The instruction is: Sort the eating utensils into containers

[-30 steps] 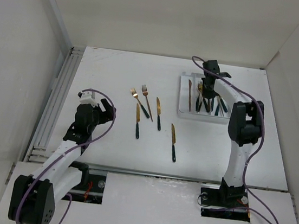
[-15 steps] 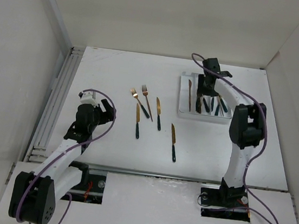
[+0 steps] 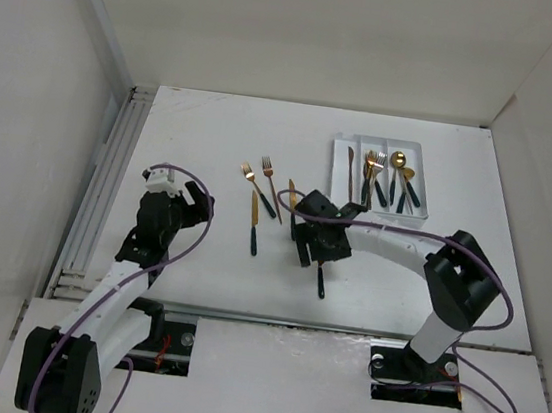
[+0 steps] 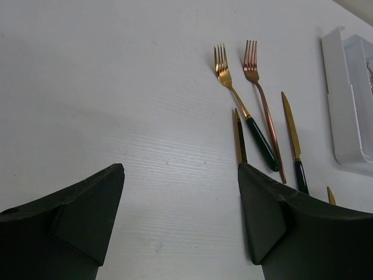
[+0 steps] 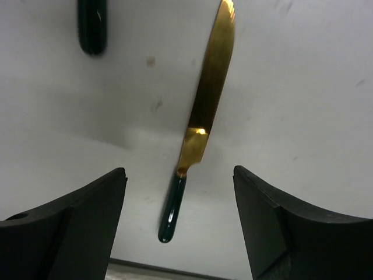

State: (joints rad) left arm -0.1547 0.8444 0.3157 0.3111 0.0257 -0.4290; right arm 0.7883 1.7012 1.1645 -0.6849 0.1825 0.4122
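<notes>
My right gripper is open, above and in front of the gold knife's dark handle [image 3: 322, 278] [image 5: 174, 201]. It will go down next, moving slightly back, so its open fingers are on both sides of the handle.
The white tray [image 3: 385, 141] at the back right holds a knife in its left compartment, forks [image 3: 372, 166] in the middle one and spoons [image 3: 400, 165] in the right one. Loose on the table lie a gold fork [image 3: 251, 174], a copper fork [image 3: 269, 171] and dark-handled gold knives [image 3: 253, 226]. My right gripper [image 3: 310, 245] hangs open over one gold knife [image 5: 205, 104], which lies between its fingers untouched; its handle [image 3: 321, 283] pokes out below. My left gripper [image 4: 180, 175] is open and empty, left of the forks [image 4: 232, 87].
Another dark handle end [image 5: 92, 28] lies just beyond the right gripper. White walls enclose the table on three sides, and a grooved rail [image 3: 108, 176] runs along its left edge. The tray's corner [image 4: 344, 99] shows at the right of the left wrist view.
The right arm has swung from over the tray to the middle of the table, and its jaws have gone from shut to open. The left arm has stayed put.
</notes>
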